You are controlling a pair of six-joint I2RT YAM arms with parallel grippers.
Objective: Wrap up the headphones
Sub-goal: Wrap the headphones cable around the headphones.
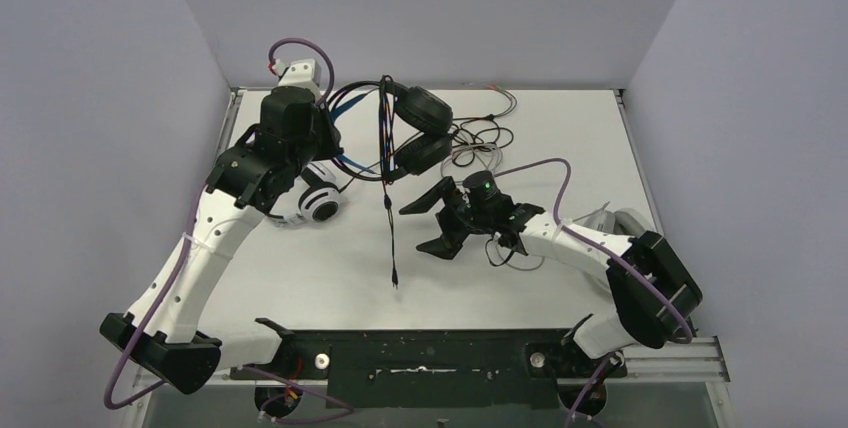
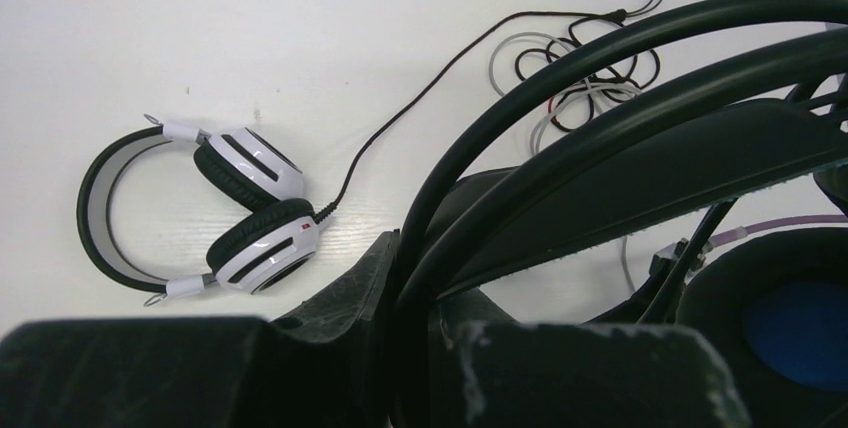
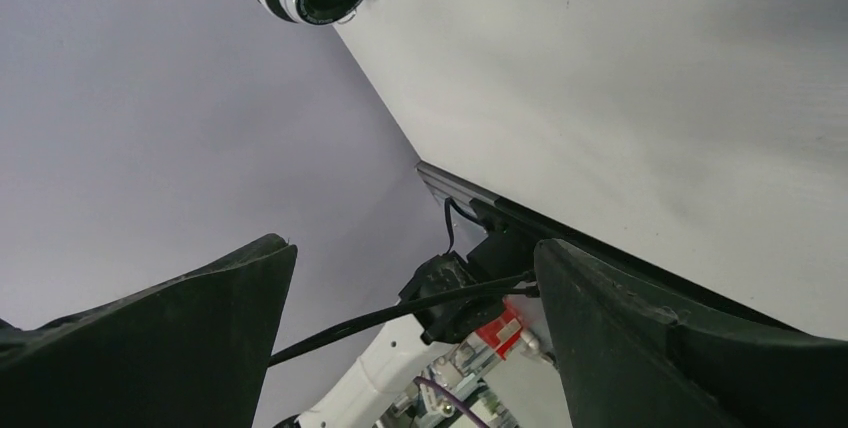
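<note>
I should next move my right gripper to the left in the top view, onto the black cable's plug end (image 1: pixel 395 280) hanging there. I should turn it because the cable runs from finger to finger.
My left gripper (image 1: pixel 328 114) (image 2: pixel 420 333) is shut on the headband of the black headphones (image 1: pixel 420 128) (image 2: pixel 640 108) and holds them above the back of the table. Their black cable (image 1: pixel 389 218) hangs straight down, its plug near the table's middle. A white headset with black ear-cup centres (image 1: pixel 316 204) (image 2: pixel 255 218) lies flat under the left arm. My right gripper (image 1: pixel 432 223) (image 3: pixel 415 293) stands open just right of the hanging cable. In the right wrist view the black cable (image 3: pixel 380 323) crosses the gap between the jaws.
A tangle of pale and dark cables (image 1: pixel 485 138) (image 2: pixel 575 73) lies behind the right gripper. A grey headset (image 1: pixel 612 218) shows partly behind the right arm at the table's right edge. Grey walls close the left, back and right sides.
</note>
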